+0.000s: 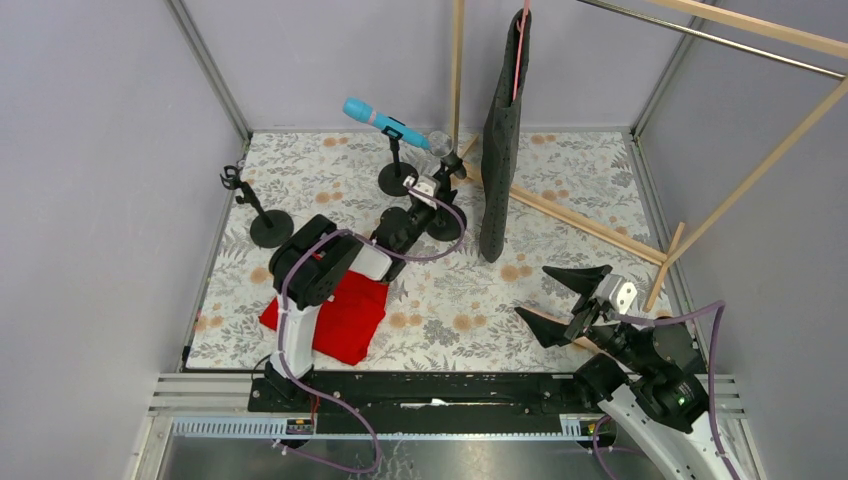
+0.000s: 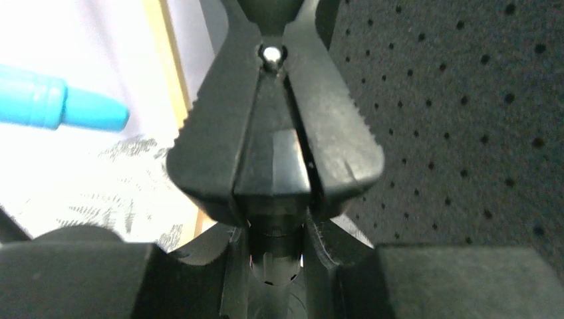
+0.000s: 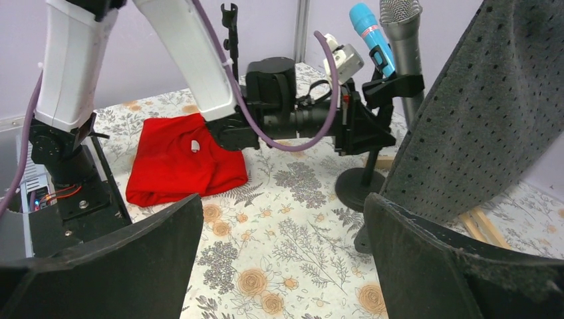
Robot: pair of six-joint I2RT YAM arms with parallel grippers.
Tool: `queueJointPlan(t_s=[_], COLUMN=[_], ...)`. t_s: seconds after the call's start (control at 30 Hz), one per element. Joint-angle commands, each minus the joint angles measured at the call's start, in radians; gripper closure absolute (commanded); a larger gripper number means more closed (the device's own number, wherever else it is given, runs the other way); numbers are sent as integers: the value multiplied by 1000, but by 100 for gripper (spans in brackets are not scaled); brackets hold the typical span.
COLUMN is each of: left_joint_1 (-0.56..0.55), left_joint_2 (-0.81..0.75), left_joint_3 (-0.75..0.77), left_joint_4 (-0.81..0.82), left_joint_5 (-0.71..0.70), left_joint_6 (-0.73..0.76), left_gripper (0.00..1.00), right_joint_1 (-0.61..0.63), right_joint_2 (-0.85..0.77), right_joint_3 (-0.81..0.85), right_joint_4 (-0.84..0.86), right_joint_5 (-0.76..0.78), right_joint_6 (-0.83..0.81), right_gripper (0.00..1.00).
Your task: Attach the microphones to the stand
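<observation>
My left gripper needs to carry the stand of the silver-grey microphone to the left in the top view, onto the mat before the middle stand, and release it, its microphone clipped.
The cyan-blue microphone (image 1: 375, 120) lies tilted in the clip of the middle stand (image 1: 396, 172). A silver-grey microphone (image 3: 401, 40) stands upright in the black clip (image 3: 392, 86) of the stand (image 3: 359, 189) beside it. My left gripper (image 1: 447, 172) is shut on that stand's stem, just under the clip (image 2: 276, 133). In the left wrist view the cyan microphone's tail (image 2: 53, 103) pokes in at the left. A third stand (image 1: 255, 210) at the left holds nothing. My right gripper (image 1: 575, 300) hovers open over the mat at the right, nothing between its fingers (image 3: 100, 266).
A red cloth (image 1: 335, 315) lies near the left arm's base. A dark perforated felt panel (image 1: 503, 140) hangs just right of the stands. Wooden rack poles (image 1: 590, 225) cross the mat at the back right. Grey walls enclose the flowered mat (image 1: 470, 290).
</observation>
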State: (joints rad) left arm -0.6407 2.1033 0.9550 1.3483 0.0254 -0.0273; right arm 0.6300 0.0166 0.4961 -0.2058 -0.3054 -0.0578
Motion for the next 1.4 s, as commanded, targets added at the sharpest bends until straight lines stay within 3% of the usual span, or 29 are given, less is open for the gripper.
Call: queueJointPlan(t_s=[0.0, 0.17, 0.33, 0.53, 0.9, 1.17, 1.2, 1.27, 1.37], left_joint_1=[15, 29, 120, 223, 242, 242, 242, 242, 242], left_joint_2=[-165, -274, -291, -219, -77, -35, -39, -57, -93], left_joint_3=[-122, -248, -266, -219, -60, 1, -6, -31, -72], left_joint_4=[-44, -85, -82, 28, 37, 3, 5, 8, 21], left_joint_5=[-75, -156, -186, -76, 67, 75, 69, 65, 65], left_joint_6=[-16, 32, 33, -41, -95, -106, -106, -106, -106], left_gripper=[100, 100, 100, 100, 100, 100, 95, 69, 41], right_joint_1=[2, 3, 2, 2, 2, 2, 1, 2, 2], right_joint_2=[-9, -9, 9, 15, -10, -9, -9, -9, -9], right_joint_3=[16, -4, -20, -27, -29, -26, -27, -27, -28], right_joint_4=[8, 36, 68, 75, 31, 32, 33, 35, 44], right_joint_5=[31, 36, 30, 21, 45, 44, 45, 45, 50], right_joint_6=[13, 18, 27, 32, 21, 22, 23, 25, 31], right_gripper=[4, 4, 4, 4, 4, 4, 4, 4, 4])
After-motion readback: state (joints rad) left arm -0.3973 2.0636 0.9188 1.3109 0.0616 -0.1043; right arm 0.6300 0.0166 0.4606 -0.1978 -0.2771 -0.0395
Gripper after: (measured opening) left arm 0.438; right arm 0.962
